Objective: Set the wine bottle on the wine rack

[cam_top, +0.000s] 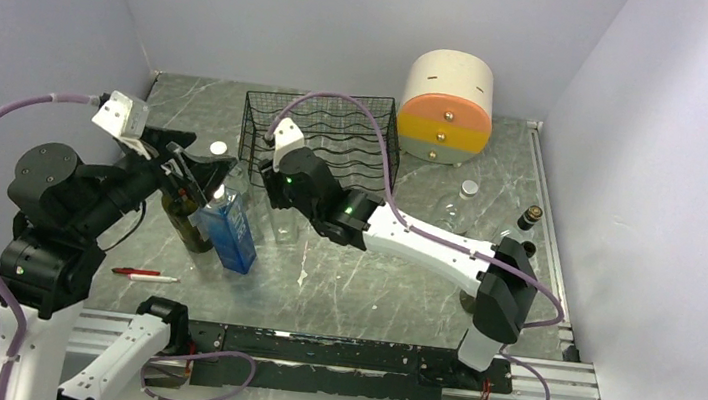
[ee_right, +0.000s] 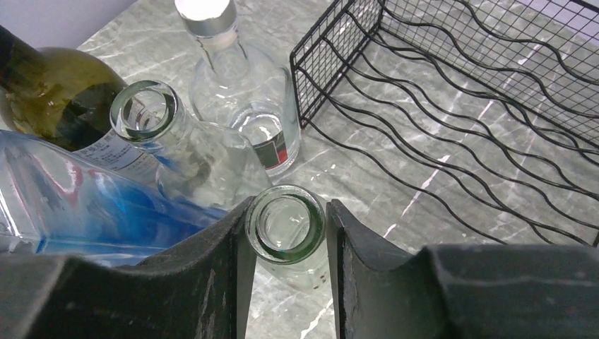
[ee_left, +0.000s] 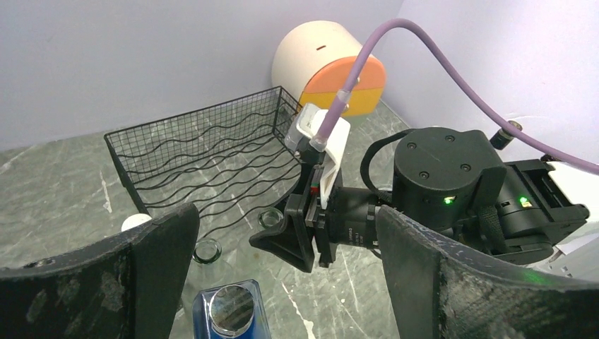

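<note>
I should next use my right gripper to lift the clear glass bottle away from its neighbors, toward the rack's drawer-side corner (cam_top: 395, 176) right of my gripper in the top view, and let go of it.
The black wire wine rack (cam_top: 321, 141) stands at the back middle of the table; it also shows in the left wrist view (ee_left: 205, 152) and the right wrist view (ee_right: 480, 92). My right gripper (ee_right: 286, 212) is shut on the neck of an upright clear glass bottle (ee_right: 285, 226) (cam_top: 282, 224), just in front of the rack. A dark olive wine bottle with a label (ee_right: 49, 99) stands to its left (cam_top: 188, 226). My left gripper (ee_left: 282, 282) is wide open and empty, above a blue bottle (ee_left: 229, 308) and facing the right gripper (cam_top: 279, 202).
A second open clear bottle (ee_right: 145, 113) and a silver-capped clear bottle (ee_right: 244, 99) stand by the rack's left corner. A round cream, orange and yellow drawer unit (cam_top: 448, 105) is at the back right. Small bottles (cam_top: 529, 218) stand at the right. A red pen (cam_top: 145, 274) lies front left.
</note>
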Motion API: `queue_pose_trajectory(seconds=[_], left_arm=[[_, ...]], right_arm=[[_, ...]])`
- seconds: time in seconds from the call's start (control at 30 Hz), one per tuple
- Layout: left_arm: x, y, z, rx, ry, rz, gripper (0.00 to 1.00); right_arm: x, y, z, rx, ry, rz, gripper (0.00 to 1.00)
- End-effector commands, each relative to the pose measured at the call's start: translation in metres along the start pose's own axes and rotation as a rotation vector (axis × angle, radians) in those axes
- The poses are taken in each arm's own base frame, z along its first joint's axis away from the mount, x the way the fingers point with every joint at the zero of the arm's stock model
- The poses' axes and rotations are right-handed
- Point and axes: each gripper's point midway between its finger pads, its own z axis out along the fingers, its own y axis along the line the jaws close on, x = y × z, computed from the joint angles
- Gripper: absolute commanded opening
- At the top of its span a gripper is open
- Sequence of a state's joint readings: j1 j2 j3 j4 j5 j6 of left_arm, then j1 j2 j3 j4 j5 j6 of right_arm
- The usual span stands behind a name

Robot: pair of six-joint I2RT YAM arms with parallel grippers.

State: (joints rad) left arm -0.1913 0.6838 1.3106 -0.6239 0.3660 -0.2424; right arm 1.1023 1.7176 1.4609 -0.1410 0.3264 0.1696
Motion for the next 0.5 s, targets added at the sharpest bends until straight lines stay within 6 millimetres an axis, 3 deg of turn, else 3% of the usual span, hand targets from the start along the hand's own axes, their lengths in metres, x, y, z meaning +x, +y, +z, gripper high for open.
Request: queue_pose_trajectory(seconds=[0.0, 0.13, 0.33, 0.47], left_arm=[[-0.005, 0.001, -0.006, -0.015, -0.026, 0.019, 1.00], [-0.004, 0.001, -0.005, -0.013, -0.013, 0.021, 1.00], [-0.003, -0.003, 0.000, 0.024, -0.008, 0.042, 1.00], [-0.007, -0.010, 0.008, 0.088, -0.019, 0.052, 0.99]], right_arm=[[-0.013, -0.001, 0.001, 0.026, -0.053, -0.027, 0.41], [-0.015, -0.004, -0.001, 0.041, -0.074, -0.032, 0.33], [-0.036, -0.015, -0.019, 0.072, -0.143, -0.026, 0.01], [-0.057, -0.028, -0.045, 0.104, -0.182, -0.019, 0.00]])
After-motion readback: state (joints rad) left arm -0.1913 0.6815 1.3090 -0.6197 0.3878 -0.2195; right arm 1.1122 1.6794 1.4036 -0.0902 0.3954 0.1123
